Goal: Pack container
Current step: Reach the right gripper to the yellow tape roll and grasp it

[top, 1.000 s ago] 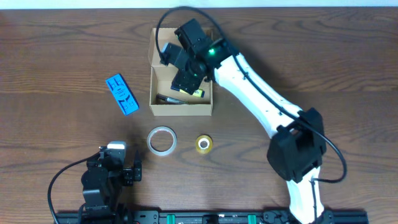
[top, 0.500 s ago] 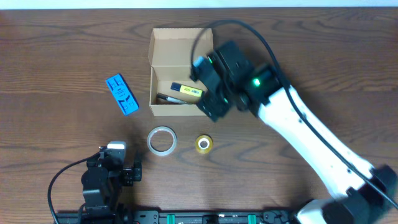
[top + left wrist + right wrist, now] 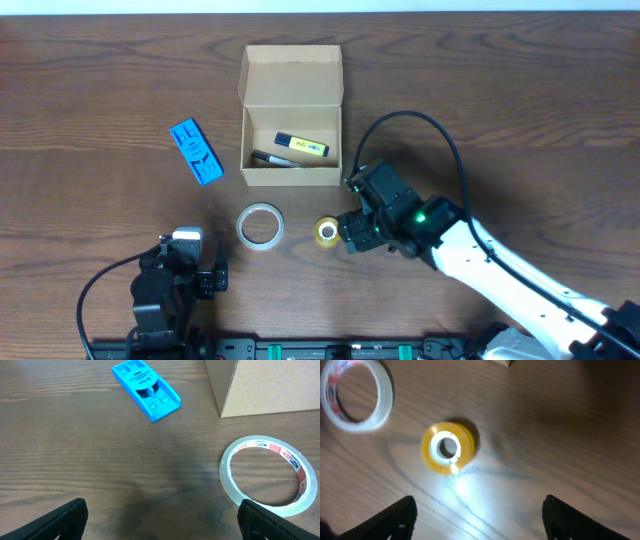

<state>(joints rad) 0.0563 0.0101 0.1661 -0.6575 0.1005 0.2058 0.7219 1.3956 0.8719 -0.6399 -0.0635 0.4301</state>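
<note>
I need to move my right gripper left in the overhead view next and lower it to the closest rim of the yellow tape roll (image 3: 327, 231), whose hole faces up.
The tan cardboard container (image 3: 290, 75) stands open at the back middle, lid flap laid back. Inside lie a yellow highlighter (image 3: 301, 146) and a dark pen (image 3: 272, 159). Its corner shows in the left wrist view (image 3: 265, 385). A small yellow tape roll (image 3: 327, 231) lies in front of it, also in the right wrist view (image 3: 448, 447). My right gripper (image 3: 352, 232) is open and empty, just right of the yellow roll (image 3: 477, 520). My left gripper (image 3: 195, 275) is open and empty near the front left (image 3: 160, 522).
A clear tape ring (image 3: 260, 225) lies left of the yellow roll, seen in both wrist views (image 3: 267, 472) (image 3: 355, 395). A blue plastic piece (image 3: 195, 151) lies left of the box, also in the left wrist view (image 3: 145, 387). The table's front edge carries a black rail.
My right arm pulled out of the box and swung down toward the front, ending beside the yellow tape roll. The highlighter stays in the box. The left arm has not moved.
</note>
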